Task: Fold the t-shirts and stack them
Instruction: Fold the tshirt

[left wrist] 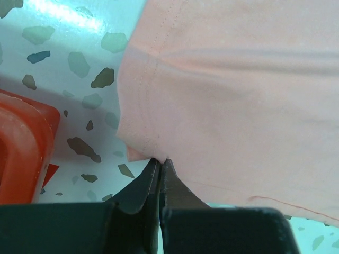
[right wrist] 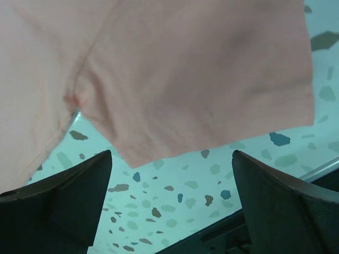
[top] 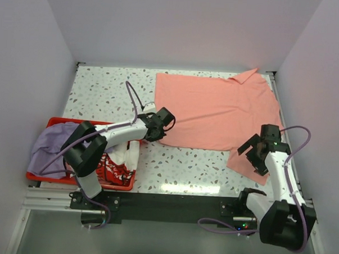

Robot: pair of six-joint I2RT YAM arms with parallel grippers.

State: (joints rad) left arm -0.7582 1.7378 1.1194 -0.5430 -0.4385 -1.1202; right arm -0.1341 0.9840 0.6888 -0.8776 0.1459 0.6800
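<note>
I will next move my hovering right gripper down and back onto the middle of the sleeve's hem (top: 248,175) (right wrist: 217,142), because that hem is below it and closer to my base.
The salmon-pink t-shirt (top: 215,109) lies spread flat on the back right of the speckled table. My left gripper (top: 161,126) is at its near-left corner. In the left wrist view the left gripper (left wrist: 160,161) is shut, its tips pinching the hemmed corner of the pink t-shirt (left wrist: 238,106). My right gripper (top: 257,153) hovers open over the near-right sleeve. In the right wrist view the right gripper (right wrist: 172,159) has its jaws wide apart, and the sleeve (right wrist: 201,79) ends just ahead of them with nothing between them. A lavender t-shirt (top: 53,141) and a white t-shirt with red print (top: 117,164) lie in the crate.
A red plastic crate (top: 65,121) stands at the near left; its corner (left wrist: 21,148) shows just left of my left fingers. White walls close in the table at the left, back and right. A black rail (top: 172,203) runs along the near edge.
</note>
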